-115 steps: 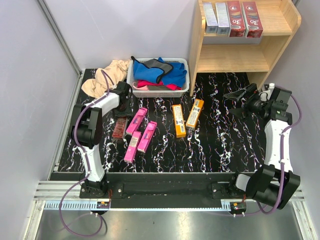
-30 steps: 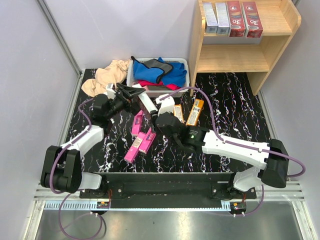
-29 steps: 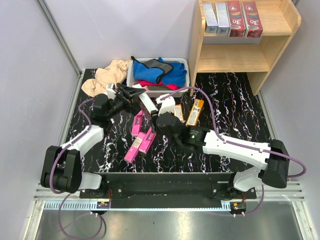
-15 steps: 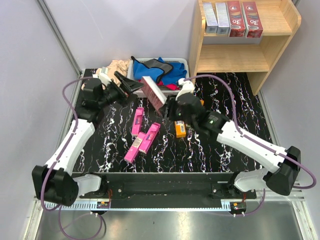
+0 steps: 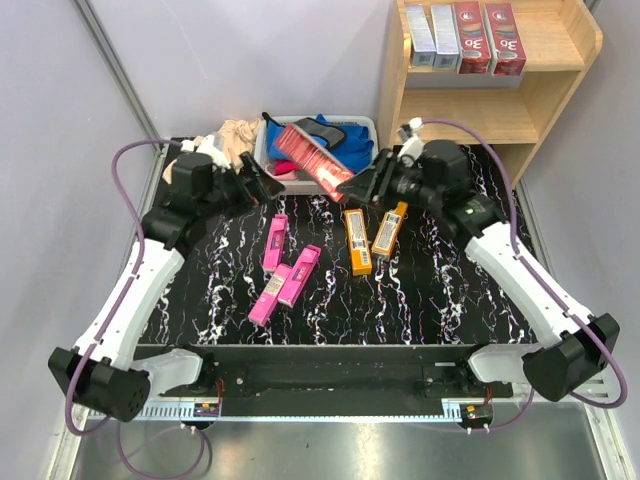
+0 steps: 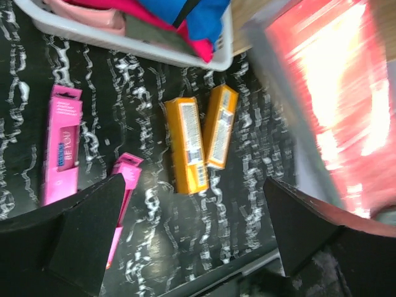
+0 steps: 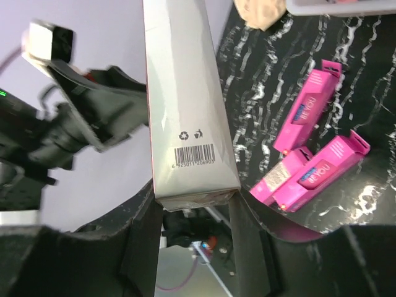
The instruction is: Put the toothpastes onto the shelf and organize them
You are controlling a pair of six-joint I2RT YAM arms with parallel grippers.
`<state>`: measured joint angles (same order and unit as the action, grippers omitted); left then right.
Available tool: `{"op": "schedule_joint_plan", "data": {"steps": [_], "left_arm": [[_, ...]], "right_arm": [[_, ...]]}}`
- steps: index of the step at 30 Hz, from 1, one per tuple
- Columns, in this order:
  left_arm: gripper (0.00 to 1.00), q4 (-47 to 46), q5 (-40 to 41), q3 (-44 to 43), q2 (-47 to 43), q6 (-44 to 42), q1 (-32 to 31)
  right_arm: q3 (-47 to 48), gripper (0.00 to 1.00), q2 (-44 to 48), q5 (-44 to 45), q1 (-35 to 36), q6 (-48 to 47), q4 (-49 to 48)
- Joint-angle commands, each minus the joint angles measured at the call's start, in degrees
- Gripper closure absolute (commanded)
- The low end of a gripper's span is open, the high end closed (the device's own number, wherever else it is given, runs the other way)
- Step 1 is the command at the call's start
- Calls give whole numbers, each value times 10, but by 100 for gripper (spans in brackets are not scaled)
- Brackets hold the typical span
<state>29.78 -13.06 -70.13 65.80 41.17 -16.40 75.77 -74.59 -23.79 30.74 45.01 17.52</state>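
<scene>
The robot's right gripper will next go up and to the right in the top view, to the free spot beside the red boxes on the top shelf, and let go.
My right gripper (image 5: 352, 189) is shut on one end of a dark red toothpaste box (image 5: 312, 160), held in the air over the white basket (image 5: 362, 181). In the right wrist view the box's silver side with a barcode (image 7: 185, 111) sits between the fingers (image 7: 143, 235). My left gripper (image 5: 265, 186) hangs open and empty just left of the box; its wrist view shows wide-apart fingers (image 6: 86, 229) and the blurred red box (image 6: 328, 93). Three pink boxes (image 5: 274, 243) and two orange boxes (image 5: 356, 240) lie on the table. The wooden shelf (image 5: 545, 100) holds several boxes (image 5: 465, 35) on its top tier.
The basket of coloured cloths stands at the back middle, a beige cloth (image 5: 228, 138) to its left. The shelf's lower tier (image 5: 465, 115) is bare. Grey walls close in both sides of the black marbled table (image 5: 450, 280).
The right arm has carried the red box up and to the right, away from the left gripper. The left arm has stretched higher and stays open.
</scene>
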Motion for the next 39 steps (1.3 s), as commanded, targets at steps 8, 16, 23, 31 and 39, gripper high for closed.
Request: {"op": "schedule_joint_plan", "data": {"steps": [8, 16, 23, 31, 39], "left_arm": [[1, 81, 188, -85, 76, -85, -133], [1, 81, 194, -76, 98, -86, -145], [1, 80, 189, -68, 106, -90, -145], [1, 80, 186, -59, 112, -94, -146], [1, 77, 170, -55, 136, -92, -148]], "right_arm": [[90, 69, 36, -229, -220, 122, -100], [224, 69, -7, -271, -292, 165, -100], [331, 69, -71, -285, -393, 210, -100], [418, 70, -152, -309, -516, 269, -99], [498, 70, -233, -322, -598, 306, -93]]}}
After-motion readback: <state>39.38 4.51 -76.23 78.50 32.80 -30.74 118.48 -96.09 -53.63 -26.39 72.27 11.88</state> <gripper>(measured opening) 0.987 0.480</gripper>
